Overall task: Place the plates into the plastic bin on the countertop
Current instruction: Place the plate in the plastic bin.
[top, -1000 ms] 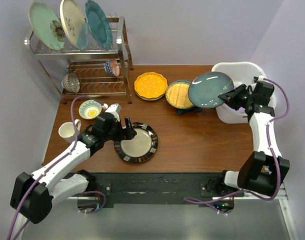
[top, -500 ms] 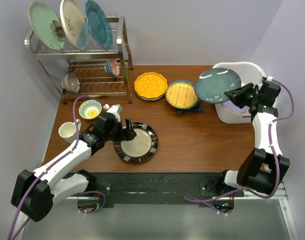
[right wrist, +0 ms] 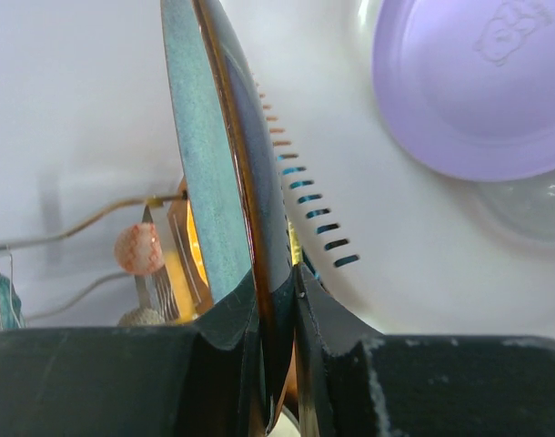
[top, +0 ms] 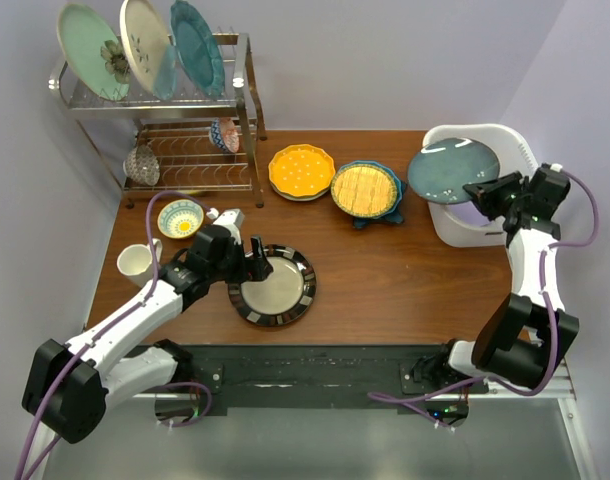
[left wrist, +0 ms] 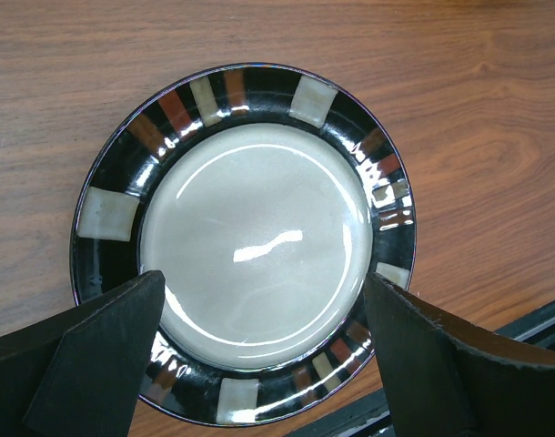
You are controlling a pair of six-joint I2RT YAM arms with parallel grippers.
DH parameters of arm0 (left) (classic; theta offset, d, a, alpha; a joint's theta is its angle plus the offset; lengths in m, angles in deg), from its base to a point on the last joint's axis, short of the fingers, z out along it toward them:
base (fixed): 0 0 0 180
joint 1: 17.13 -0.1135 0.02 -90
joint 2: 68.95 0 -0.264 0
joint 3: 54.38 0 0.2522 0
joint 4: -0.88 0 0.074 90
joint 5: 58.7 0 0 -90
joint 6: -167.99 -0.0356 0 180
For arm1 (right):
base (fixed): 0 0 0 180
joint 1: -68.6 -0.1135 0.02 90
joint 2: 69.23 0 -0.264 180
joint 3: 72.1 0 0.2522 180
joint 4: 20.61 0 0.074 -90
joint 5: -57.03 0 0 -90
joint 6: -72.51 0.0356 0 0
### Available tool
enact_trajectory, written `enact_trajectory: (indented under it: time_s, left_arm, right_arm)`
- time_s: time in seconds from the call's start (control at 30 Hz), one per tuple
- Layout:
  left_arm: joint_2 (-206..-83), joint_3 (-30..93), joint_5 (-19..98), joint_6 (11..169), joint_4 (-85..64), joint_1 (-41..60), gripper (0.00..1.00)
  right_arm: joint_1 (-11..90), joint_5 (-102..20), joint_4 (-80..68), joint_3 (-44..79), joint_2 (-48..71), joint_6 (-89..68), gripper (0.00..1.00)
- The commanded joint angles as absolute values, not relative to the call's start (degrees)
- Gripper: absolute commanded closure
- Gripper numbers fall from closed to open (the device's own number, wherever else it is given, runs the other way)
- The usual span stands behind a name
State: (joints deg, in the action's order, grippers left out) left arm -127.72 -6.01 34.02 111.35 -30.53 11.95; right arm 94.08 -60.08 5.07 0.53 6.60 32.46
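The plate in the robot's right gripper overhangs the bin's rim, so the gripper next needs to move it to the right in the top view, then down toward the lilac plate, and then let go of it.
My right gripper [top: 488, 190] is shut on the rim of a round blue-grey plate [top: 453, 170], which hangs over the left part of the white plastic bin [top: 517, 146]. In the right wrist view that plate [right wrist: 205, 164] runs edge-on between my fingers [right wrist: 350, 319], above the bin's slotted rim [right wrist: 414, 237]. A lilac plate [right wrist: 478, 82] lies inside the bin. My left gripper [top: 243, 262] stands open over the near rim of the dark patterned plate [top: 280, 285], which lies flat on the table; its fingers [left wrist: 105, 337] flank the plate [left wrist: 250, 237] without touching it.
A yellow scalloped plate [top: 301, 171] and a yellow gridded plate [top: 365, 189], stacked on a dark blue one [top: 363, 222], lie mid-table. At the back left a wire rack [top: 200, 170] holds three upright plates [top: 145, 45]. A small bowl [top: 180, 217] and a mug [top: 137, 264] sit by my left arm.
My right gripper has carried the blue-grey plate to the right, from beside the gridded plate to over the bin. The left arm has not moved.
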Motion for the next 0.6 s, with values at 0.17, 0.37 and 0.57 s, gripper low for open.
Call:
enact_trajectory:
  time_s: [0.17, 0.37, 0.57]
  left_arm:
    - [-128.19, -5.46, 34.9, 109.89, -28.97, 12.23, 0.05]
    - [-128.54, -5.55, 35.26, 109.72, -28.79, 12.23, 0.05]
    - [-129.07, -5.29, 35.7, 109.36, -28.88, 12.23, 0.05]
  right_arm:
    - [97.43, -60.3, -8.6, 0.37, 6.0, 39.46, 1.0]
    - [98.05, -59.87, -11.07, -0.68, 7.41, 41.22, 1.0]
    - [98.92, -58.55, -12.12, -1.82, 8.2, 41.66, 1.0]
